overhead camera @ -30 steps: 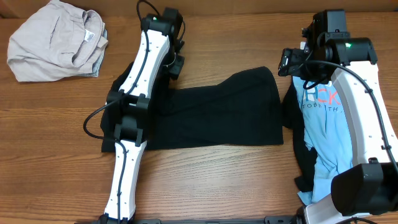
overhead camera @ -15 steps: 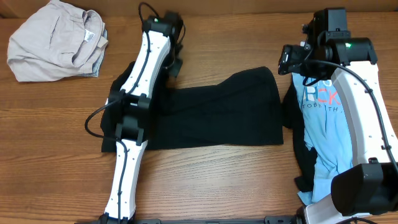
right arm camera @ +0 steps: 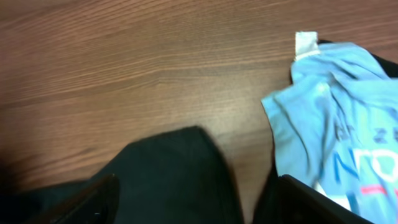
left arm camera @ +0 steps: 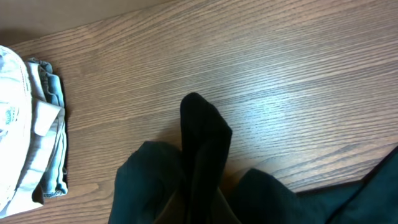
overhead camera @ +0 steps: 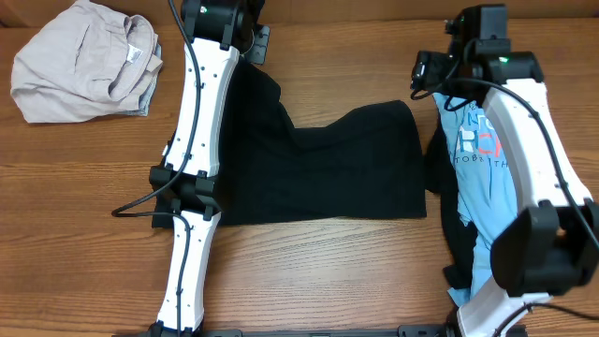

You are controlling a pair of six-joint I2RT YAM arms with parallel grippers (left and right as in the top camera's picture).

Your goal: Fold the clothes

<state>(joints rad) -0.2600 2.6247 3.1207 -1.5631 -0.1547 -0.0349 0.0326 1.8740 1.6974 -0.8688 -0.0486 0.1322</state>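
Observation:
The black garment's far corner (overhead camera: pixel 400 108) (right arm camera: pixel 199 138) is below my right gripper and to its left in the overhead view. My right gripper will next lower its open fingers to that corner and close.
A plain black garment (overhead camera: pixel 337 173) lies spread across the middle of the table. Its left part is drawn up toward the far edge. My left gripper (overhead camera: pixel 255 42) is shut on a fold of this black cloth (left arm camera: pixel 205 146), which sticks up between the fingers. My right gripper (overhead camera: pixel 427 73) hangs open over the garment's far right corner (right arm camera: pixel 171 174), with nothing between its fingers. The light blue T-shirt (overhead camera: pixel 487 159) with lettering lies on the right, on top of another black garment (overhead camera: pixel 451 234). A beige garment (overhead camera: pixel 84 61) sits bunched at the far left.
The blue T-shirt (right arm camera: pixel 339 118) has a small white tab (right arm camera: pixel 306 43) beside its far edge. The beige garment (left arm camera: pixel 28 124) lies left of my left gripper. Bare wood table (overhead camera: pixel 328 271) shows at the front and behind the black garment.
My left gripper has shut on the black garment's left part and carried it toward the far edge, stretching the cloth. My right gripper has shifted slightly left and away, still open.

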